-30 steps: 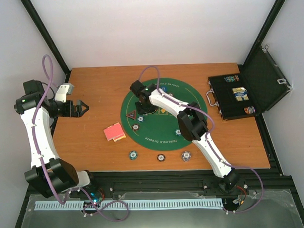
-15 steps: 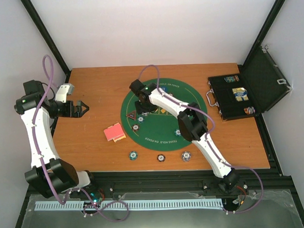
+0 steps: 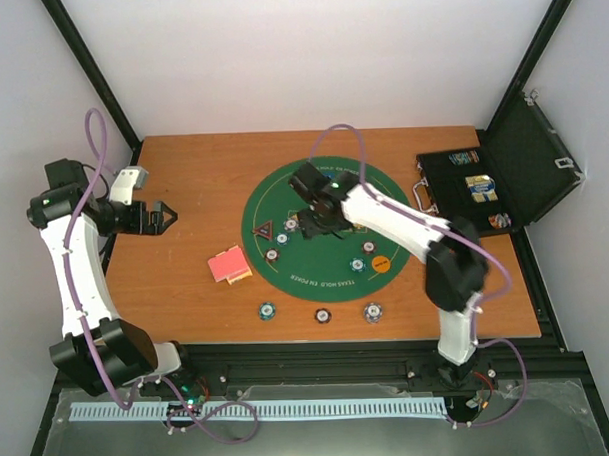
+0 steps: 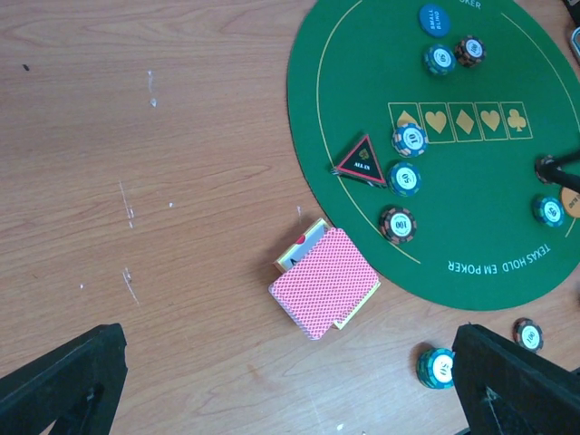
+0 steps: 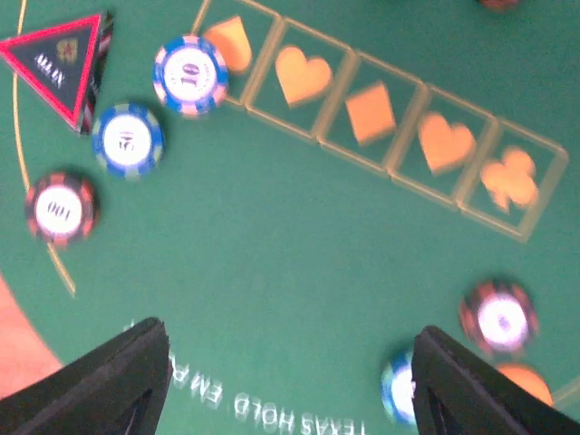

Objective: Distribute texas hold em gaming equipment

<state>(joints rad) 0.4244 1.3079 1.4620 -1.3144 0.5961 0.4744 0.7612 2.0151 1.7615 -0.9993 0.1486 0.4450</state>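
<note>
I should move my empty right gripper back, down and to the right in the top view, onto the front row's case-side chip (image 3: pixel 374 313), because that chip is off the mat (image 3: pixel 326 277).
A pink-red-backed deck of cards (image 4: pixel 324 281) (image 3: pixel 229 264) lies on the wood just left of the green mat (image 3: pixel 326 277). On the mat's left side a black triangular button (image 4: pixel 360 163) (image 5: pixel 59 54) sits with three striped chips (image 4: pixel 410 139) (image 5: pixel 131 139) beside it. An orange button (image 3: pixel 382 263) and two chips (image 3: pixel 357 265) lie on the mat's right part, and a blue button (image 4: pixel 434 19) at its far side. My right gripper (image 3: pixel 317 225) (image 5: pixel 290 390) hovers open over the mat's middle, holding nothing. My left gripper (image 3: pixel 164 215) (image 4: pixel 290 390) hangs open above bare wood, left of the cards.
Three stacks of chips (image 3: pixel 267 310) stand in a row on the wood in front of the mat. A black hinged case (image 3: pixel 483 192) stands open at the right edge with more pieces inside. Black frame posts rise at the back corners.
The right arm swung right and its gripper moved from beside the triangle toward the mat's middle, jaws spreading wider. A chip shows where it stood. The left arm stayed still.
</note>
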